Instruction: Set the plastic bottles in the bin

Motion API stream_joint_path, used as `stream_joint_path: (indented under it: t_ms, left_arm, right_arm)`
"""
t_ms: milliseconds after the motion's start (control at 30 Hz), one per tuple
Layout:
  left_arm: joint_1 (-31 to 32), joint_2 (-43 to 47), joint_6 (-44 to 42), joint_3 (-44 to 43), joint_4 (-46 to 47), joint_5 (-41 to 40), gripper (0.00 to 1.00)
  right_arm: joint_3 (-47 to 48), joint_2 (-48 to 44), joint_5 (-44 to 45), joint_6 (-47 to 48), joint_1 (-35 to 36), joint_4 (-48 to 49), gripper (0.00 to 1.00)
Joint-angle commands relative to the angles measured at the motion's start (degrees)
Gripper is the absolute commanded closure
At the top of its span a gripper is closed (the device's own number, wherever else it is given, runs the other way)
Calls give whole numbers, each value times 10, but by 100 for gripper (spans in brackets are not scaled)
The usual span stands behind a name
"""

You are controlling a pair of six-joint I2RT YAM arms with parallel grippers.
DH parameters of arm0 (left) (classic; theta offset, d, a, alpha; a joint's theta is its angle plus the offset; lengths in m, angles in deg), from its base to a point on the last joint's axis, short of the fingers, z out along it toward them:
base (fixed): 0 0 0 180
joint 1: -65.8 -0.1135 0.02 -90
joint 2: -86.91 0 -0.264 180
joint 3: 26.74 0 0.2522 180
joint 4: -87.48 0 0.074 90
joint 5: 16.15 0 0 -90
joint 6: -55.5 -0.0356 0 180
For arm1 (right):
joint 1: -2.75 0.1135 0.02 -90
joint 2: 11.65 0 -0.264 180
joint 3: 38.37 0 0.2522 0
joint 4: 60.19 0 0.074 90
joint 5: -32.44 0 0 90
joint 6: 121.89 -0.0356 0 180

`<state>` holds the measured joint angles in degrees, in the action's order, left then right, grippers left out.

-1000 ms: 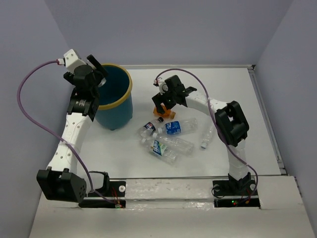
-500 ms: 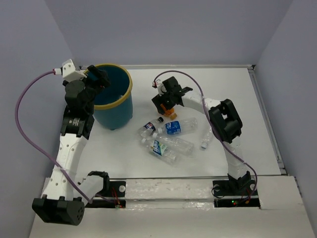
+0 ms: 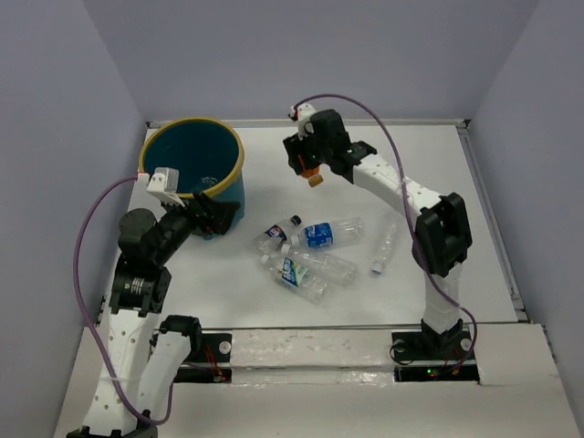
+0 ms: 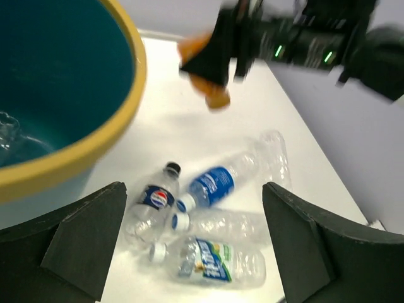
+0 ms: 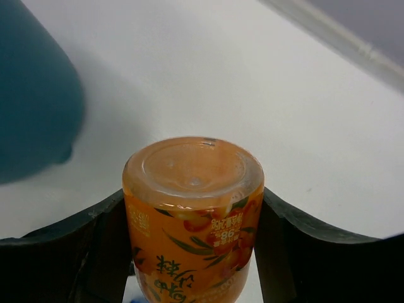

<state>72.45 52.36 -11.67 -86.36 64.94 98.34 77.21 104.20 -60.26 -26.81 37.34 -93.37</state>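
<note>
I will lift my right gripper to clear the bin's rim and bring the bottle over the bin's opening (image 3: 192,153), which is to the gripper's left in the top view.
The teal bin (image 3: 192,164) with a yellow rim stands at the back left; its rim also shows in the left wrist view (image 4: 95,148). My right gripper (image 3: 310,166) is shut on the short orange bottle (image 3: 316,179) and holds it in the air right of the bin; the bottle sits between the fingers in the right wrist view (image 5: 192,208). My left gripper (image 3: 215,213) is open and empty by the bin's front side. On the table lie a Pepsi bottle (image 4: 151,202), a blue-labelled bottle (image 4: 218,183), a clear bottle (image 4: 237,224) and a blue-green labelled bottle (image 4: 211,268).
Another small clear bottle (image 3: 383,248) lies alone to the right of the cluster. Something clear and crinkly (image 4: 9,132) shows inside the bin. Grey walls close in the table on the left, back and right. The bin's side (image 5: 31,107) is to the left of the right gripper.
My right gripper has lifted the orange bottle off the table and carried it up and back. My left arm has pulled back from over the bin and dropped to its near side.
</note>
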Motion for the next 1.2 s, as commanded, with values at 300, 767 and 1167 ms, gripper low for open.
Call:
stream_joint_path:
  t_ms: [300,767,1167]
  left_arm:
    - [-1,67,13,103,-85,92,2]
    - [10,57,47,126,-85,67,2]
    - [76,1,49,110,-61,12,3]
  right_arm:
    - [269,-28,-146,-202,58,181,54]
    - [459,203,-77,-298,144,359,50]
    - [149,-47,-57,-221,144,351,5]
